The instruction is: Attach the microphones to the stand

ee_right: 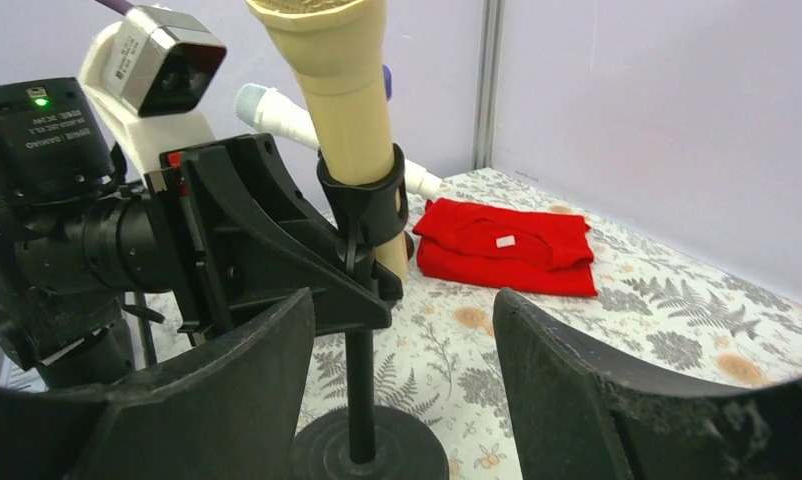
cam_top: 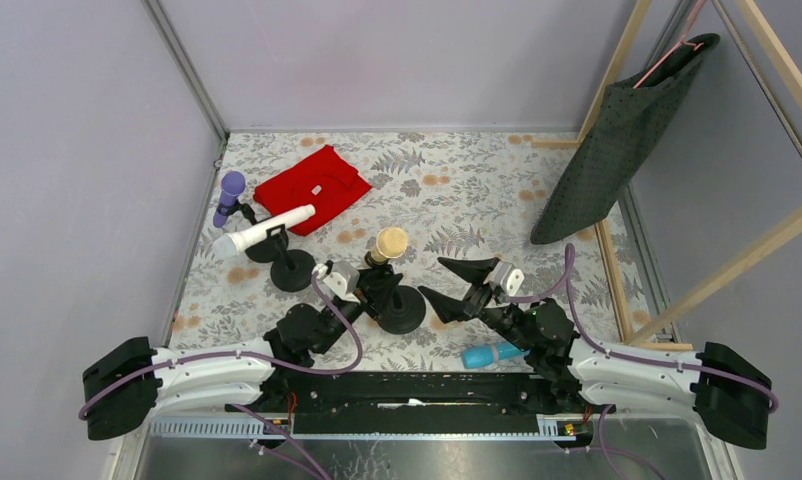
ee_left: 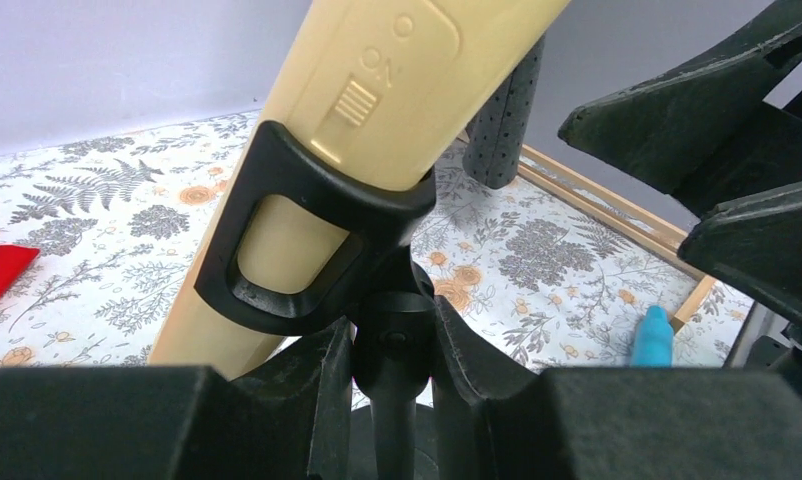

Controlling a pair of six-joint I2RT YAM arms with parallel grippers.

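Observation:
Next, my left gripper first swings away from my base, to get the held stand toward the white microphone's stand.
The cream-yellow microphone (cam_top: 389,243) sits upright in the clip of a black stand (cam_top: 401,310). My left gripper (cam_top: 377,285) is shut on that stand's swivel joint (ee_left: 392,345) just under the clip (ee_left: 307,240) that holds the cream microphone (ee_left: 377,90). My right gripper (cam_top: 457,285) is open and empty, just right of the stand; in its wrist view the jaws (ee_right: 402,370) frame the stand base (ee_right: 369,445). The purple microphone (cam_top: 229,195) and the white microphone (cam_top: 267,228) sit in stands at the left. The light blue microphone (cam_top: 492,353) lies on the table under the right arm.
A folded red cloth (cam_top: 312,188) lies at the back left. A dark dotted cloth (cam_top: 627,130) hangs from a wooden frame (cam_top: 617,60) at the right. Purple-grey walls close in the floral table on the left and back.

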